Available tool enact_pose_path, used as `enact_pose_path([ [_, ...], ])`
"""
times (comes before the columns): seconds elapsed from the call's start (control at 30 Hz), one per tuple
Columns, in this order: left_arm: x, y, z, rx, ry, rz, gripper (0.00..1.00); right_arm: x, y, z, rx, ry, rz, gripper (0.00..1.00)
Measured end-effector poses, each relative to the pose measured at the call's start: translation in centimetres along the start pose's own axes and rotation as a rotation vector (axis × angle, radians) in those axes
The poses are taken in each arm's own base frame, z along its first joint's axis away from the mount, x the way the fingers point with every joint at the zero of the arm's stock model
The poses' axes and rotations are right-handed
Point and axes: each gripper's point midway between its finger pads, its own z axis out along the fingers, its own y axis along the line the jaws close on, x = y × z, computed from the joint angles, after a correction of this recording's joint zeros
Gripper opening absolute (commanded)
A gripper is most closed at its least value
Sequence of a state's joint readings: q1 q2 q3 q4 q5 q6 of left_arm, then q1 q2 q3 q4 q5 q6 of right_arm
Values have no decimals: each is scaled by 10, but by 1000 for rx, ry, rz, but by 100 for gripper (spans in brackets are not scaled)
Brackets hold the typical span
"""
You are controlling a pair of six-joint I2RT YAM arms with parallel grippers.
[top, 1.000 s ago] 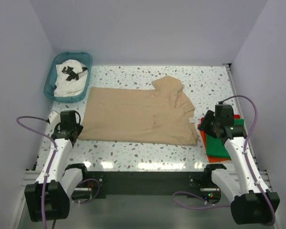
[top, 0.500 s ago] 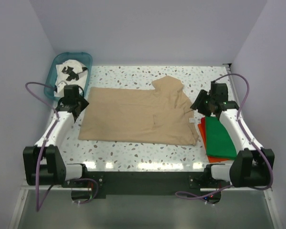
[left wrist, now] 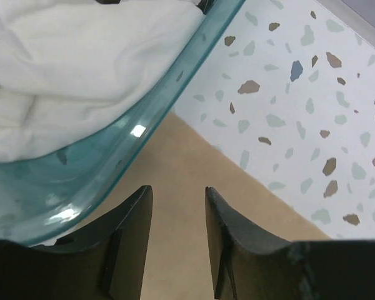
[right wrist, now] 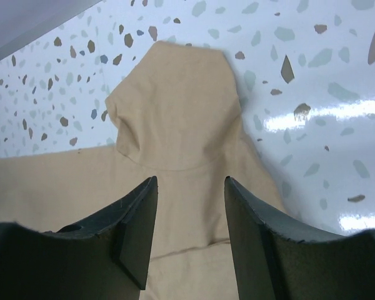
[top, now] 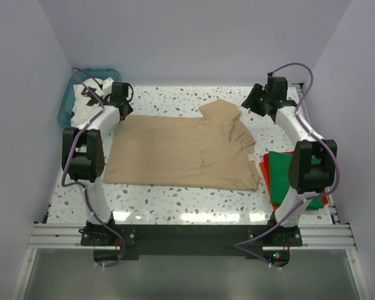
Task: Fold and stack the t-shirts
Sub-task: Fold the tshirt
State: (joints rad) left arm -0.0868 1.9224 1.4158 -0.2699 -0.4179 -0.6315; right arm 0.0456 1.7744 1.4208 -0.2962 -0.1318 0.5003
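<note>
My left gripper lowers its open fingers past the basket's rim next. It then closes on the tan t-shirt's far corner [left wrist: 173, 124], which lies below it, tight beside the basket's rim.
The tan t-shirt [top: 181, 150] lies spread flat mid-table. My left gripper [top: 122, 112] is open and empty just above its far left corner [left wrist: 169, 162], beside the basket. My right gripper [top: 251, 103] is open and empty over the shirt's far sleeve [right wrist: 175, 112], which sticks out toward the back wall. The green t-shirt [top: 279, 172] lies folded on the red-orange one [top: 266, 174] at the right, partly behind my right arm. The white t-shirt with black print [top: 87, 106] is bunched in the basket and also shows in the left wrist view [left wrist: 81, 62].
The teal plastic basket [top: 65, 111] stands at the far left corner; its rim [left wrist: 112, 156] is right beside my left fingers. White walls close in the table on the left, back and right. Both arms stretch along the table's sides.
Both arms have reached from the near side to the far side: the left to the tan shirt's far left corner by the basket, the right to the far sleeve. Both grippers stay open.
</note>
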Motion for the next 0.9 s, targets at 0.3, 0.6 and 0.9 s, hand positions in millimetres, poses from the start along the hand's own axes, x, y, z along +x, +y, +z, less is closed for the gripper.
enact_pose_path([
  [0.3,8,-12,66,-91,-2,51,45,-11,1,50,-19,5,-24,50],
  [0.6,18,-13,90,-132,4,73,47,0,-5,74,-28,27,-38,50],
  [0.9,22,-14,94,-144,19,77,39,5,-10,94,-23,53,-44,52],
])
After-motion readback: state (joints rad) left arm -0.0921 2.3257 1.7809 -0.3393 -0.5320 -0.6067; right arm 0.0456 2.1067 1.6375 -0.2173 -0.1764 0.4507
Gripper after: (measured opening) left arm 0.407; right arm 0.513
